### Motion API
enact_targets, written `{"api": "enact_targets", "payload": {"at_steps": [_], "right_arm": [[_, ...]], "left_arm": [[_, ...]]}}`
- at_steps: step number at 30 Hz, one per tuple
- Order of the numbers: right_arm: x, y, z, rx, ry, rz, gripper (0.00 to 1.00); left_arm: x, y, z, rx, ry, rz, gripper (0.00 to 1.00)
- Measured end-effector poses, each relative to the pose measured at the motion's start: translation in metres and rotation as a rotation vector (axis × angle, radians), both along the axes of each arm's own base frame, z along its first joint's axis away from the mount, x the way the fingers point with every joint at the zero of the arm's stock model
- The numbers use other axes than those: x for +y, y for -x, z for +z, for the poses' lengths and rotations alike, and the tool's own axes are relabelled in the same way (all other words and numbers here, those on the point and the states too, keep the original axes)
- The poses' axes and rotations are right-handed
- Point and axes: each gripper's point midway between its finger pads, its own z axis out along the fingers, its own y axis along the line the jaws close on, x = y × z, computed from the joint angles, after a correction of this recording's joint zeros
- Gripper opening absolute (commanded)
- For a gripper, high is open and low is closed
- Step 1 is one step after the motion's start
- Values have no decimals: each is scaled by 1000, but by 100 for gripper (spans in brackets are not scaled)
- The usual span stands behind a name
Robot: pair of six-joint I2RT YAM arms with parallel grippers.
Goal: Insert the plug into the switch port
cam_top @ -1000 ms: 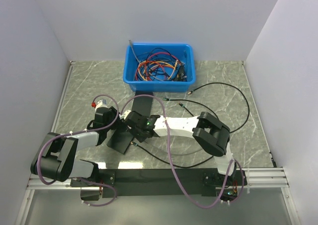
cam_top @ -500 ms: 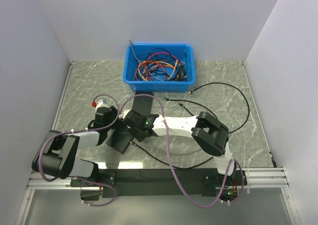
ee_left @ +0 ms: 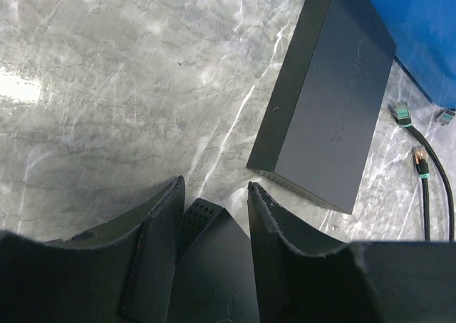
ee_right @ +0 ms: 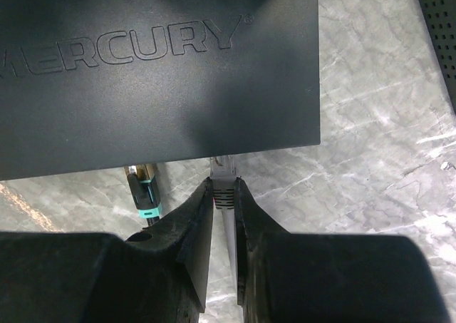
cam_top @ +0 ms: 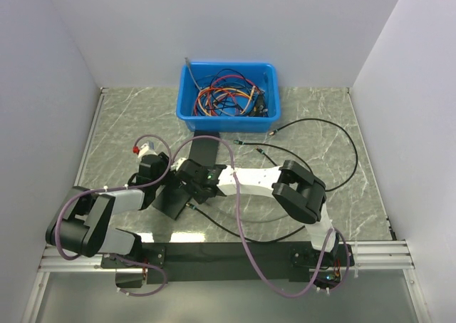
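My right gripper pushes forward along the plug's line toward the front edge of the MERCURY-marked switch next, then releases, because the clear tip still shows outside.
My left gripper [ee_left: 214, 187] is shut on a corner of a black switch [ee_left: 214, 266], which lies on the table at centre left in the top view [cam_top: 169, 203]. My right gripper [ee_right: 224, 187] is shut on a grey plug [ee_right: 224, 172]. The plug's clear tip meets the front edge of the MERCURY-marked switch [ee_right: 157, 59]; the ports are hidden under that edge. A second plug with a teal boot [ee_right: 146, 191] sits at the same edge, just left of it. In the top view both grippers meet at the switch, the left [cam_top: 161, 186] and the right [cam_top: 189, 196].
A second black switch [ee_left: 328, 102] lies just behind, below a blue bin [cam_top: 187, 108] of tangled cables. Loose black cables with plugs [ee_left: 420, 162] trail over the marble table to the right [cam_top: 335, 134]. White walls enclose the table.
My right arm has shifted slightly left, bringing the plug closer to the switch's edge. The left arm and the switch have barely moved.
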Motion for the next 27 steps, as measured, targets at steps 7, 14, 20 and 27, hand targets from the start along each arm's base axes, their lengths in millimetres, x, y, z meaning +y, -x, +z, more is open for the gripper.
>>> {"api": "enact_targets", "payload": {"at_steps": [7, 14, 20, 27], "right_arm": [[1, -1, 0, 5, 2, -14, 0], [1, -2, 1, 9, -1, -19, 0], [1, -2, 1, 28, -13, -32, 0], [2, -2, 1, 35, -20, -39, 0]], "left_arm": [[0, -2, 0, -12, -8, 12, 46], [-1, -3, 0, -19, -4, 26, 46], [-1, -4, 0, -28, -10, 32, 46], [-3, -7, 1, -45, -8, 34, 46]]}}
